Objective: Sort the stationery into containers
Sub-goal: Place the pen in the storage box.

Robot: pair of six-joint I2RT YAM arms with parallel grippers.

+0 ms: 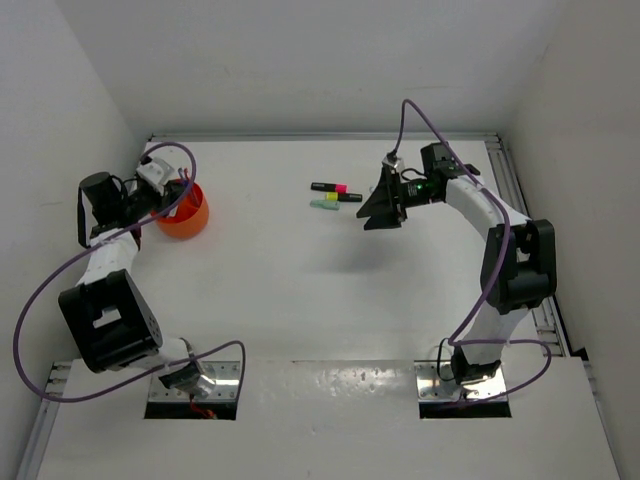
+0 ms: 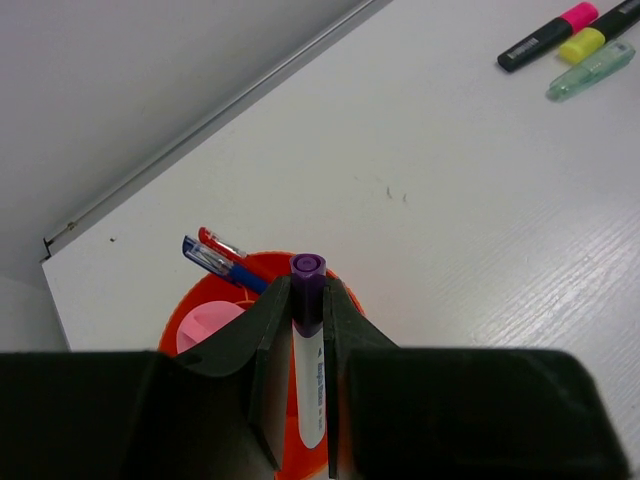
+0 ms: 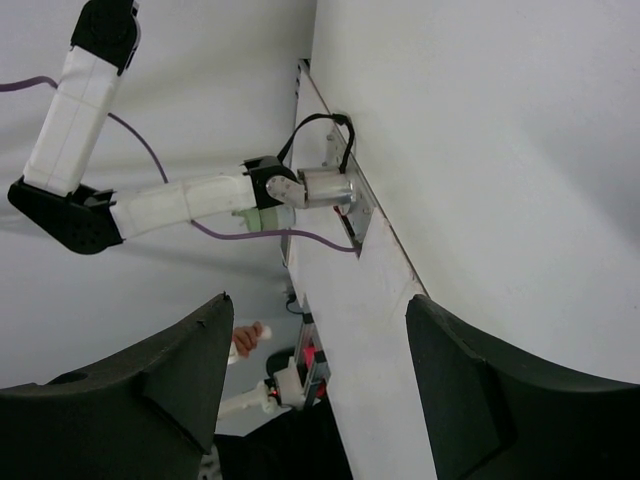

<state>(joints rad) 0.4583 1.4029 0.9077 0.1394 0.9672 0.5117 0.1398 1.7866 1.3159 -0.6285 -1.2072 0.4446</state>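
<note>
The white pen hangs over the orange bowl, clear of the pink item, so next my left gripper will go down toward the bowl's open section and let go of the pen.
My left gripper is shut on a white pen with a purple tip, held over the orange bowl. In the bowl lie a blue pen, a red pen and a pink chunky item. From above, the left gripper hangs at the far rim of the bowl. On the table lie a black highlighter with a pink end, a black one with a yellow end and a pale green one. My right gripper stands open and empty just right of them.
The right wrist view looks along the table, past its open fingers, at the left arm and the table's edge. A metal rail runs along the right side. White walls close in the table at the back and on both sides.
</note>
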